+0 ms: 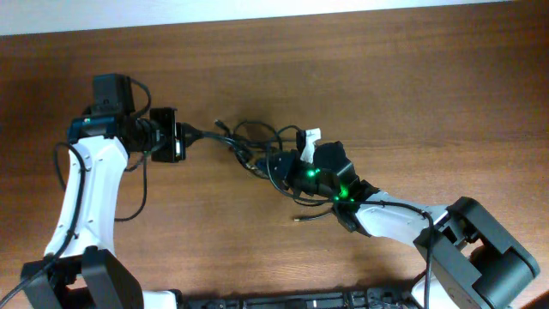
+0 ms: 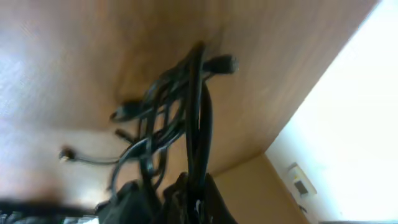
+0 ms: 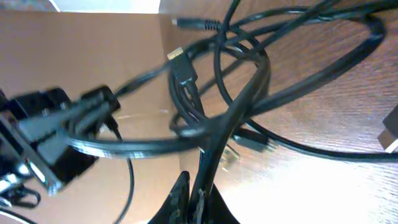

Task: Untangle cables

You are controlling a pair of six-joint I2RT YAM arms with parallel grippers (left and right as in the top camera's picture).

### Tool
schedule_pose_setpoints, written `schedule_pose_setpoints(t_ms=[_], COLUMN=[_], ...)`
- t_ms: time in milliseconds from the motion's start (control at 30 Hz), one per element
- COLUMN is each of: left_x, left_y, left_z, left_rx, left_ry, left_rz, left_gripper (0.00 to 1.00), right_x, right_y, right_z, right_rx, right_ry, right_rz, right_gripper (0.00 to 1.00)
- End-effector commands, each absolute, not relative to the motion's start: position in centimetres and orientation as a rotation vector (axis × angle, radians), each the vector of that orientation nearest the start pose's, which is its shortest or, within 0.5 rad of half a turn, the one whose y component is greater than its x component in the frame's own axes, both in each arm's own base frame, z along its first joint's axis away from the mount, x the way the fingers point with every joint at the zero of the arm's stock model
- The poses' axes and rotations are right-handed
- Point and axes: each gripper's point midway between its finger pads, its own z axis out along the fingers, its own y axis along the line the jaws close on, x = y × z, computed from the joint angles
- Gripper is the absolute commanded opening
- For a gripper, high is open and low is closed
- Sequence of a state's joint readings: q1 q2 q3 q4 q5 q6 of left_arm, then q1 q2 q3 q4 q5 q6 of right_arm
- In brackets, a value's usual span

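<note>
The right gripper moves away from the bundle, to the right in the overhead view, next, before opening, since its piece of cable still runs through crossing loops.
The cables (image 1: 247,142) form a black tangled bundle on the wooden table between the two arms. My left gripper (image 1: 190,137) is at the bundle's left end, shut on strands that run rightwards. In the left wrist view those cables (image 2: 189,106) stretch up from my left gripper (image 2: 194,202). My right gripper (image 1: 273,166) is at the bundle's lower right, shut on a strand. The right wrist view shows the cables (image 3: 249,81) looping over each other above my right gripper (image 3: 198,199), with small plug ends sticking out.
A loose plug end (image 1: 298,221) lies on the table in front of the right arm. The table's far edge (image 1: 343,12) runs along the top. The left gripper body (image 3: 56,137) shows at the left of the right wrist view.
</note>
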State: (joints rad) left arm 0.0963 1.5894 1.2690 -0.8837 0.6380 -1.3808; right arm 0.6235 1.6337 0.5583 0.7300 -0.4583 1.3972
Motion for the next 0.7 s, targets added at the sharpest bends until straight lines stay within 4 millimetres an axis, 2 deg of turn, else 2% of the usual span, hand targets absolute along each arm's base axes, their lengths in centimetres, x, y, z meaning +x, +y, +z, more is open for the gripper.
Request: schedule_pose_setpoints(t_ms=[0, 100, 167, 233, 267, 300, 333, 467, 667], left_x=[38.4, 38.8, 38.9, 40.3, 41.2, 42.6, 43.2, 43.8, 43.8], left_y=[-5.4, -5.5, -5.5, -5.1, -5.1, -5.2, -5.3, -5.0, -5.0], left_z=[17.1, 17.4, 17.5, 18.4, 19.4, 21.6, 22.7, 23.9, 23.9], left_rx=[-1.763, -1.721, -1.642, -1.406, -1.231, -0.934, -0.789, -0.651, -0.6], left_ry=[2.27, 2.271, 2.299, 2.315, 2.315, 2.277, 2.248, 2.206, 2.207], left_rz=[-1.091, -1.106, -1.098, -1.101, -1.132, -1.18, -1.195, -1.196, -1.176], left_gripper=[0.0, 0.0, 0.0, 0.0, 0.0, 0.0, 0.0, 0.0, 0.0], right_x=[28.8, 28.4, 28.7, 29.2, 29.5, 30.3, 30.7, 32.6, 34.3], right_y=[31.4, 30.2, 29.2, 27.8, 26.8, 24.8, 23.6, 19.2, 14.6], right_z=[11.2, 8.2, 7.1, 6.4, 6.0, 5.7, 5.6, 5.1, 4.5], right_rx=[0.254, 0.215, 0.217, 0.279, 0.28, 0.26, 0.272, 0.42, 0.55], right_ry=[2.283, 2.384, 2.42, 2.446, 2.458, 2.464, 2.466, 2.457, 2.426], right_rz=[1.605, 1.442, 1.362, 1.324, 1.289, 1.213, 1.177, 1.096, 1.005], right_gripper=[0.04, 0.04, 0.04, 0.04, 0.04, 0.04, 0.04, 0.04, 0.04])
